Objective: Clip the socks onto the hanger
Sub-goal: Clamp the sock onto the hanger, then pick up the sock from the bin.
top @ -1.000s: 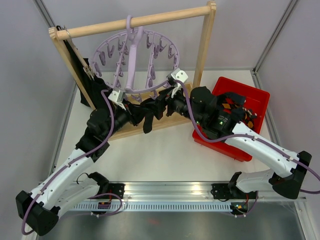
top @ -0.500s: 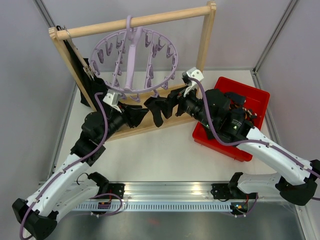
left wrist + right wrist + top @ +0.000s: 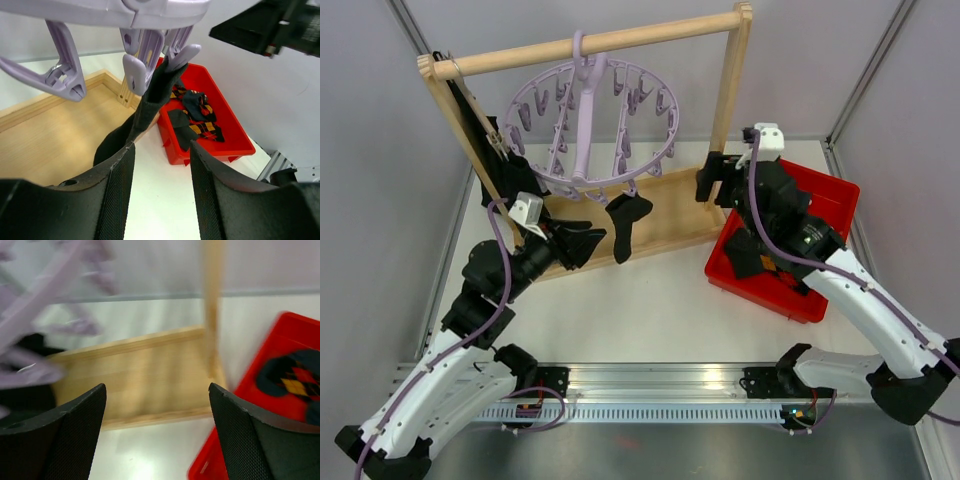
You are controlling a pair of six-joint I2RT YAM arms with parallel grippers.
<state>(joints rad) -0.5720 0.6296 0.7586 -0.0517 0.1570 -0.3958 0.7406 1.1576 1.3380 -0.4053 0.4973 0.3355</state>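
I should next swing my right gripper from the wooden post over the red bin and down onto the plain black sock there, because the hanging sock is already clipped.
The lilac round hanger (image 3: 590, 125) hangs by its hook from the wooden rail. A plain black sock (image 3: 623, 224) dangles from one of its front clips, held by neither gripper. In the left wrist view the sock (image 3: 150, 102) hangs from a lilac clip (image 3: 136, 70). My left gripper (image 3: 582, 240) is open and empty, just left of the sock; it also shows in the left wrist view (image 3: 162, 150). My right gripper (image 3: 712, 180) is open and empty by the right wooden post; it also shows in the right wrist view (image 3: 157, 390). More socks (image 3: 197, 117), black and argyle, lie in the red bin (image 3: 760, 292).
The wooden rail frame (image 3: 650, 35) has a flat base board (image 3: 670, 215) and a right post (image 3: 212, 300). A black cloth (image 3: 480, 150) hangs at its left post. The red bin (image 3: 220, 147) stands right of the base. Grey walls enclose the table.
Both grippers have let go of the black sock and drawn back, the left to the lower left, the right to the right over the bin. The sock now hangs from the clip.
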